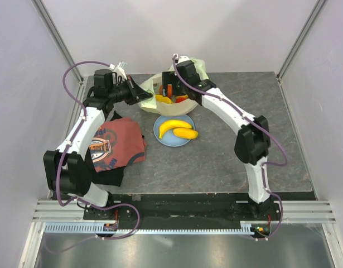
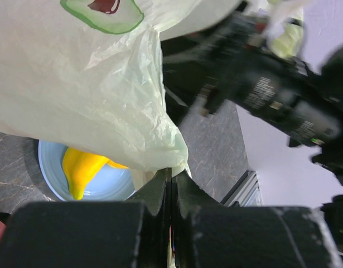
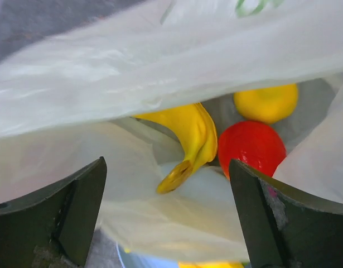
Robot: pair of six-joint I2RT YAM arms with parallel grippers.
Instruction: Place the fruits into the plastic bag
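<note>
The orange-yellow fruit's overhanging end point(image 1: 192, 134) is below my right gripper and nearer my base, so my right gripper will next move back from the bag's opening and down onto that end.
The pale yellow-green plastic bag point(image 1: 185, 100) with avocado prints stands at the back of the table, its mouth held open. My left gripper point(image 1: 146, 96) is shut on the bag's left rim; in the left wrist view the film point(image 2: 87, 84) runs into the closed fingertips of that gripper point(image 2: 171, 174). My right gripper point(image 1: 172, 89) is open and empty over the bag's mouth point(image 3: 167, 163). Inside the bag lie a banana point(image 3: 191, 131), a red fruit point(image 3: 252, 145) and a yellow round fruit point(image 3: 266, 102). On the blue plate point(image 1: 160, 134) lie a banana point(image 1: 172, 127) and an orange-yellow fruit point(image 1: 186, 133).
A red printed T-shirt point(image 1: 112, 146) lies on dark cloth at the left of the table. The plate point(image 2: 48, 173) sits just in front of the bag. The right arm's black wrist point(image 2: 271, 95) is close to my left gripper. White walls enclose the table.
</note>
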